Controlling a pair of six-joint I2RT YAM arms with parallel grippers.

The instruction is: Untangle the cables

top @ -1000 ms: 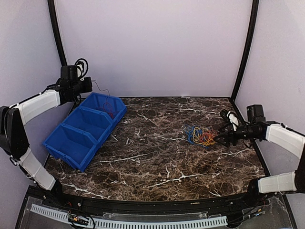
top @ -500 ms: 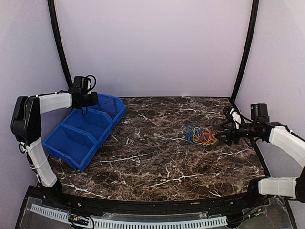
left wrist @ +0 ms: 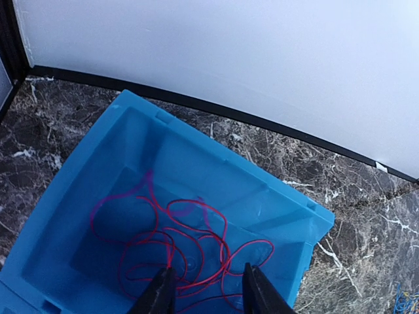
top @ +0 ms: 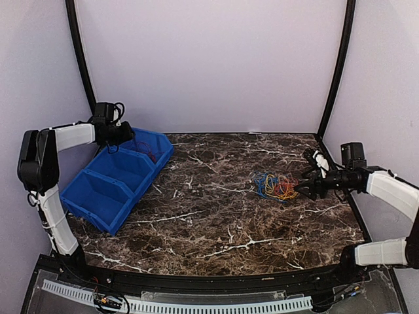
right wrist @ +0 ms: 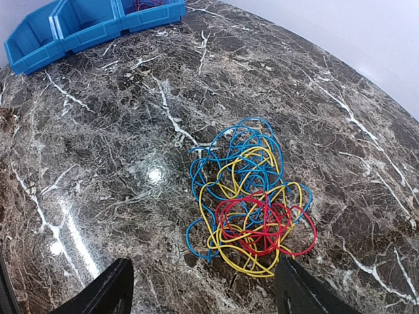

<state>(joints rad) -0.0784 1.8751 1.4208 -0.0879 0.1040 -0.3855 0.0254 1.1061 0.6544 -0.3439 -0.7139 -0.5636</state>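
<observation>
The robot's right gripper will next go down and outward onto the red cable's loop (top: 298, 181) (right wrist: 312, 238), which sticks out past yellow and blue cables at the edge of the tangle.
A tangle of thin blue, yellow and red cables (top: 275, 186) lies on the marble table, right of centre. My right gripper (top: 302, 188) hovers just to its right, open. In the right wrist view the cables (right wrist: 252, 203) lie between and ahead of the spread fingers of that gripper (right wrist: 204, 288), untouched. A separate red cable (left wrist: 177, 242) lies in loose loops in the far compartment of the blue bin (left wrist: 216, 170). My left gripper (left wrist: 206, 288) hangs over it, open, with its fingers apart above the loops. From above, the left gripper (top: 124, 135) sits at the bin's far end.
The blue bin (top: 141, 193) has three compartments and stands slantwise at the table's left. Black frame posts (top: 337, 72) rise at both back corners before the white wall. The table's right edge (top: 350, 203) runs just under my right arm.
My left arm came down over the bin's far compartment and its gripper opened, leaving the red cable in the bin. The right gripper shifted slightly beside the tangle.
</observation>
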